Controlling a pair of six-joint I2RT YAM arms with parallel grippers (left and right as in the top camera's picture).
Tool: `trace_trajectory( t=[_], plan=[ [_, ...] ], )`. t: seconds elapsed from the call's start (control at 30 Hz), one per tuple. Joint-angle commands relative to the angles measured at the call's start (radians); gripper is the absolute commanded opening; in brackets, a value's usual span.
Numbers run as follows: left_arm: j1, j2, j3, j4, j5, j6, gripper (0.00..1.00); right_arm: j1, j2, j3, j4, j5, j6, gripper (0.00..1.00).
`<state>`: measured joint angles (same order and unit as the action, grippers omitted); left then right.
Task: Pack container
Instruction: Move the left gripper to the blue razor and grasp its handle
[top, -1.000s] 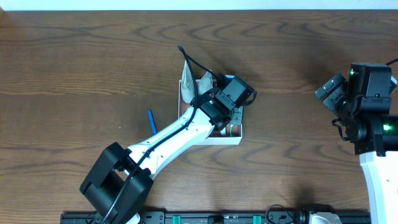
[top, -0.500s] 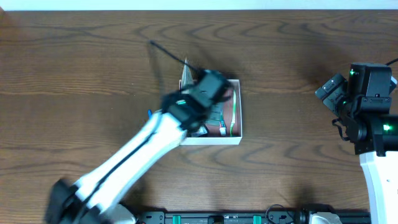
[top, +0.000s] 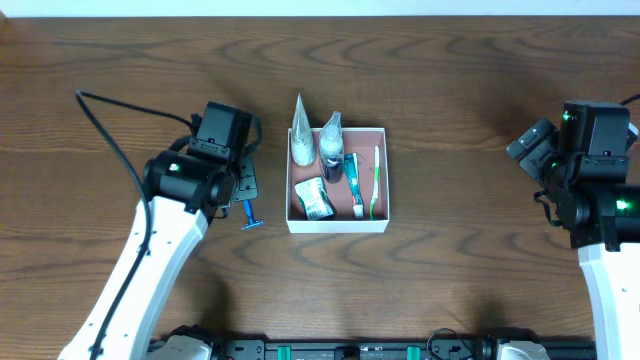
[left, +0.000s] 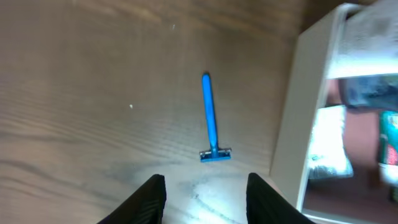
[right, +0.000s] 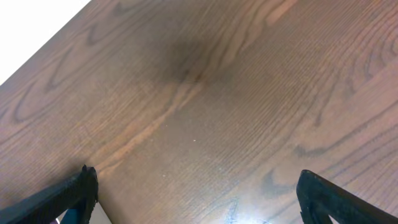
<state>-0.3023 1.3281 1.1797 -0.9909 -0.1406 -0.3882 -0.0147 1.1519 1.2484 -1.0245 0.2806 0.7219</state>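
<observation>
The open left gripper moves down onto the razor's handle, close to its head (top: 249, 211) (left: 212, 135) next, since the handle already lines up with the gap between the gripper's fingers.
The container (top: 338, 226), a shallow white-walled box with a reddish-brown floor, sits mid-table and holds a toothbrush (top: 376, 180), a toothpaste tube (top: 355, 186), a small bottle (top: 330, 140), a crumpled packet (top: 315, 198) and a pale cone-shaped pouch (top: 300, 135). A blue razor (top: 250, 216) lies on the wood just left of it. My left gripper (top: 243, 188) hovers over the razor, open and empty. In the left wrist view the razor (left: 210, 118) lies ahead of the gripper (left: 205, 196), with the container's wall (left: 305, 112) to the right. My right gripper (top: 530, 145) is open at the far right.
The right wrist view shows only bare wood between the wide-open fingers of the right gripper (right: 199, 199). A black cable (top: 120, 140) loops from the left arm over the table's left side. The table's far edge runs along the top of the overhead view.
My left arm has swung out of the container to the left and now hangs above the razor, its jaws wider apart. The right arm has not moved.
</observation>
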Motion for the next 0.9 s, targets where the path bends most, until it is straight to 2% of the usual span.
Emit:
trace_trajectory(
  t=[0.0, 0.27, 0.87],
  plan=[
    [0.035, 0.045, -0.110, 0.067, 0.028, -0.068, 0.43, -0.005, 0.000, 0.008, -0.001, 0.007, -0.013, 0.99],
    [0.051, 0.154, -0.290, 0.238, 0.067, -0.104, 0.43, -0.005, 0.000, 0.008, -0.001, 0.007, -0.013, 0.99],
    [0.051, 0.333, -0.298, 0.392, 0.072, -0.115, 0.43, -0.005, 0.000, 0.008, -0.001, 0.007, -0.013, 1.00]
  ],
)
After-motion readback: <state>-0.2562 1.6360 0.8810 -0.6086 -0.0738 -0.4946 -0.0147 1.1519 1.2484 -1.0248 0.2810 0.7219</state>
